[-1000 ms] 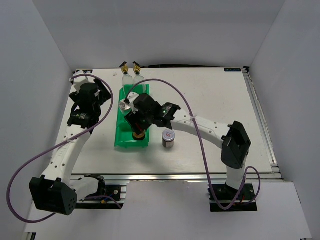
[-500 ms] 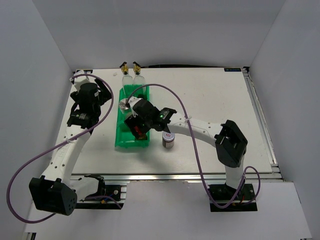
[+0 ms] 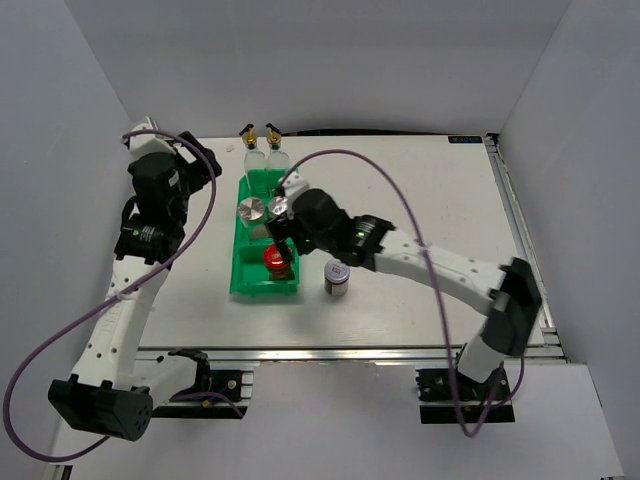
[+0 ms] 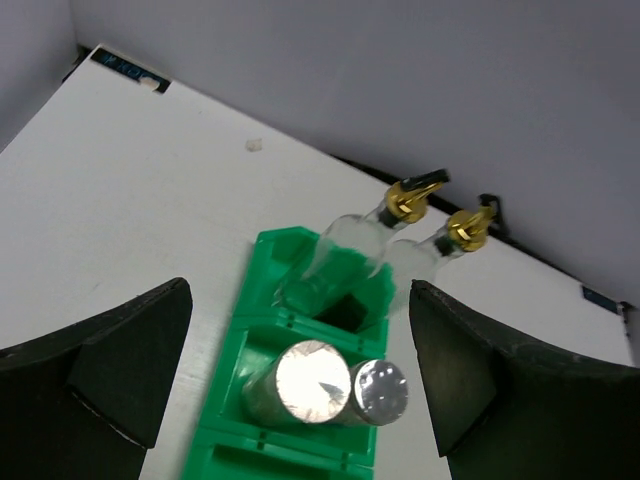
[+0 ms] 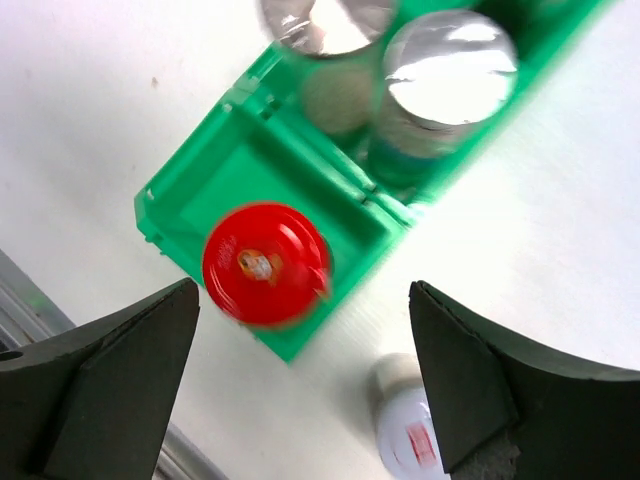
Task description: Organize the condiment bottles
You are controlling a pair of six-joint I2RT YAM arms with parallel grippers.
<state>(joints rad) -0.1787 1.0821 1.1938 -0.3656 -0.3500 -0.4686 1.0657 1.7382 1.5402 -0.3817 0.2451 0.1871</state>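
Note:
I should next move my left gripper past the bin (image 3: 240,275) and down around the dark jar's lid (image 3: 337,269), because the lid is below the gripper, to its right in the top view.
Two clear glass bottles (image 3: 252,158) (image 3: 275,157) with gold spouts stand at the far end of the green bin (image 3: 240,275); they also show in the left wrist view (image 4: 400,205) (image 4: 465,228). Two silver-lidded containers (image 3: 250,209) (image 3: 277,207) share the middle compartment; the right wrist view shows a bluish label on one (image 5: 450,60). The red-lidded jar (image 3: 274,258) (image 5: 265,263) stands free in the near compartment. The dark jar (image 3: 337,277) (image 5: 410,435) stands on the table right of the bin. My right gripper (image 3: 284,240) (image 5: 300,330) is open above the bin's near end. My left gripper (image 3: 195,160) (image 4: 298,340) is open and high, left of the bin.
The white table (image 3: 430,220) is walled by grey panels on three sides. A metal rail (image 3: 350,352) runs along the near edge. Purple cables loop over both arms.
My right gripper has let go of the red-lidded jar in the near compartment and risen, open. My left arm has swung up and back to the left.

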